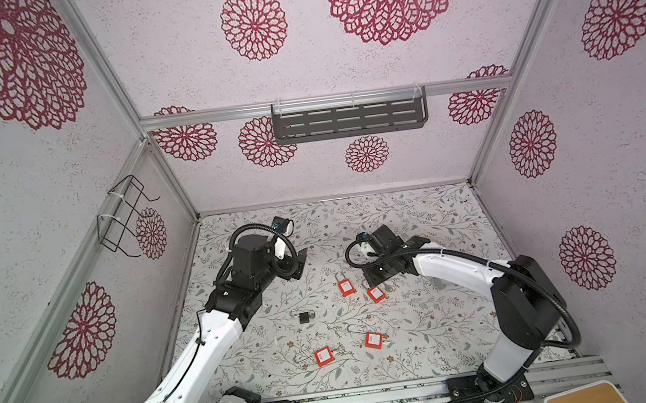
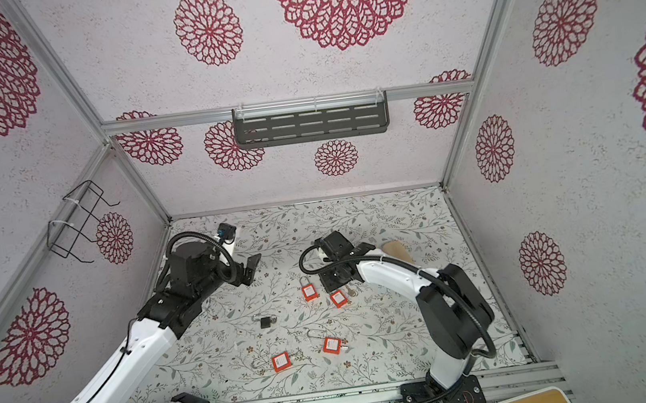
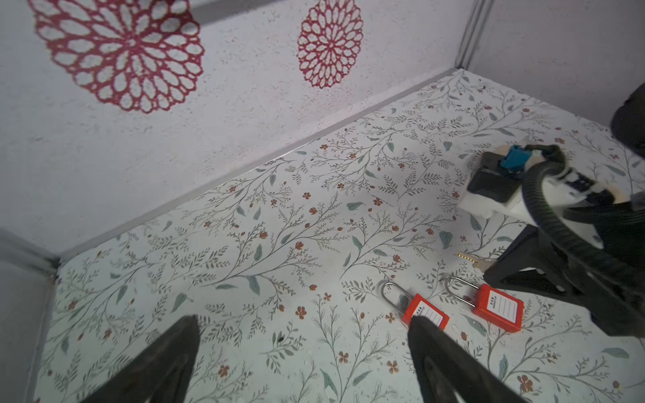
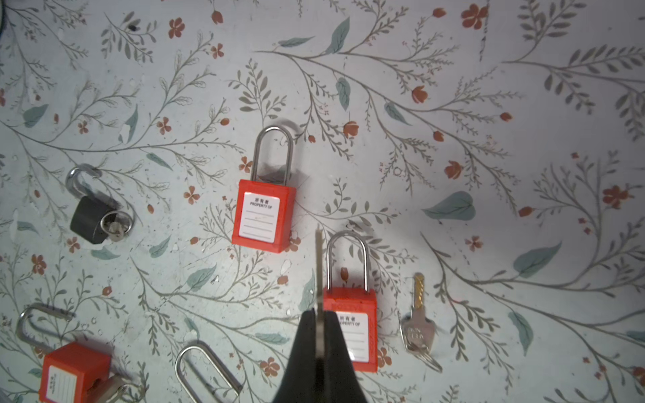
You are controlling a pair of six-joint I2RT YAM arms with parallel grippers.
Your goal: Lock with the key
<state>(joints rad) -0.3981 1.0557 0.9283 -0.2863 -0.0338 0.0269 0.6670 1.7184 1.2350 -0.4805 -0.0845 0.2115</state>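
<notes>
A loose key already lies by the near padlock, so my right gripper should next go down toward the second red padlock to release the key on the mat [image 4: 309, 219] beside it.
My right gripper [image 4: 319, 315] is shut on a key [image 4: 319, 258], seen edge on, its thin blade sticking out past the fingertips. It hovers just beside a red padlock [image 4: 350, 328] whose shackle is seated; in both top views this padlock [image 1: 376, 294] [image 2: 338, 299] lies by the right gripper [image 1: 379, 277] [image 2: 333, 280]. A second red padlock [image 4: 264, 216] [image 1: 346, 287] lies close by. My left gripper [image 3: 303, 319] [image 1: 297, 262] stands open and empty above the mat, with that second red padlock [image 3: 424, 312] just past one finger.
A loose key on a ring [image 4: 418, 324] lies beside the near padlock. A black padlock [image 1: 305, 317] with a key in it sits mid-mat. Two more red padlocks [image 1: 373, 340] [image 1: 323, 356] with long raised shackles lie toward the front. Walls enclose the floral mat [image 1: 420, 220].
</notes>
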